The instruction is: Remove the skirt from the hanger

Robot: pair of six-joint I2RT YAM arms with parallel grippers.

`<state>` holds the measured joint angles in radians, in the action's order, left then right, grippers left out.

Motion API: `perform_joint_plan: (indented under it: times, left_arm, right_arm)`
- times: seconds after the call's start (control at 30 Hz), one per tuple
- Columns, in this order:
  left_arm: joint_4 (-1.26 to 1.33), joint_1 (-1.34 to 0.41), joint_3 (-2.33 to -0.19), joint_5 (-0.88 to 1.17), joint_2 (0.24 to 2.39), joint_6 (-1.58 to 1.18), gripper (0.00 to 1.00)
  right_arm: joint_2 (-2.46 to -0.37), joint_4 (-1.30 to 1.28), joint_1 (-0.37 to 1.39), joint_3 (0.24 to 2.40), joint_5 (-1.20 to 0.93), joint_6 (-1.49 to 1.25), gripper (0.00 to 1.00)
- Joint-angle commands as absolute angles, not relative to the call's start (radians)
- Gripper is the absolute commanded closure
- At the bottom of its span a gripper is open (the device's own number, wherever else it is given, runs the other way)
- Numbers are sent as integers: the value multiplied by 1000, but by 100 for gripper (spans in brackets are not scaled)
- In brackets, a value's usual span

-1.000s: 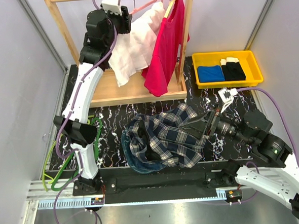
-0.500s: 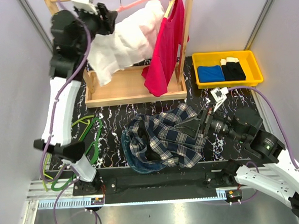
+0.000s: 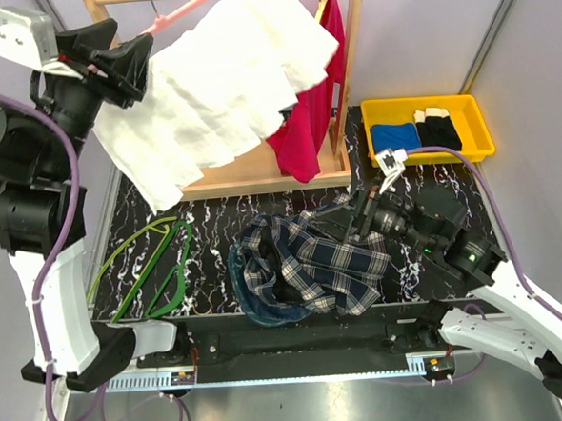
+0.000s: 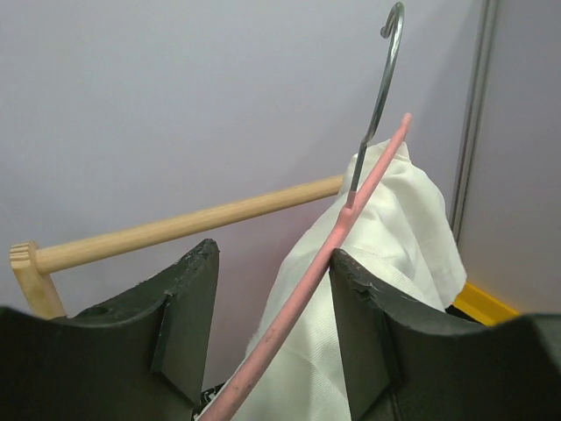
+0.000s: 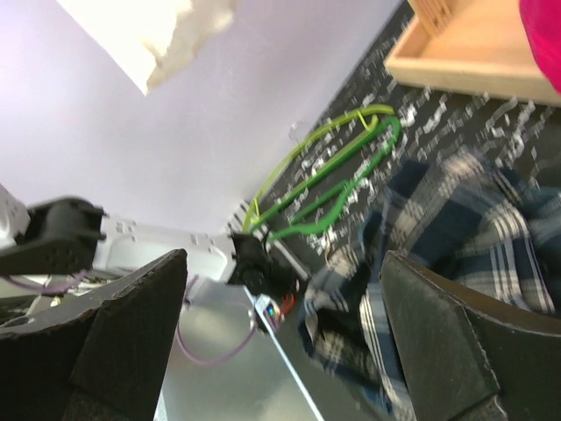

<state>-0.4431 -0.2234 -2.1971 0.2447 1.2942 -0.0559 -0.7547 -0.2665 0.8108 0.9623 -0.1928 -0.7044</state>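
Note:
The robot's open right gripper needs to move up and to the left in the top view next, onto the skirt's lower edge (image 3: 254,143), because it hangs free, higher than that gripper's fingers.
The white pleated skirt (image 3: 216,81) hangs flared out from the pale pink hanger (image 3: 181,9) at the top left, in front of the wooden rail. My left gripper (image 3: 133,50) is raised high on the left and carries the hanger's end. In the left wrist view the hanger bar (image 4: 351,210) runs slantwise between the jaws of the left gripper (image 4: 273,263). It touches the right fingertip, with a gap to the left one. Its metal hook (image 4: 386,61) is in the air, off the rail. The skirt (image 4: 394,263) drapes behind. My right gripper (image 3: 344,221) (image 5: 285,263) hovers open above the plaid garment, holding nothing.
A red shirt (image 3: 309,123) hangs on the wooden rack (image 3: 259,169). A dark blue-white plaid garment (image 3: 308,261) lies on the table's middle, green plastic hangers (image 3: 161,275) at the left. A yellow bin (image 3: 481,127) with folded clothes stands at the right.
My left arm swung up and to the left, lifting the hanger and skirt off the rail; the skirt has flared out wide. My right arm crept forward and left over the plaid garment.

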Motion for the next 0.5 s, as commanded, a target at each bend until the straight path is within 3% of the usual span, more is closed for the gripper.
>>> perform_joint_plan:
  times: [0.0,0.27,0.47]
  left_arm:
    - [-468,-224,-2195,307,1278,-87,100]
    - [-503,-225,-2151,311,1255,-175,100]
    - [-506,-230,-2178,342,1262,-256,100]
  right_arm:
    - [-811,23,815,1008,-170,-707,0]
    - [-894,408,815,976,-249,-851,0]
    - [-960,498,813,956,-183,-844,0]
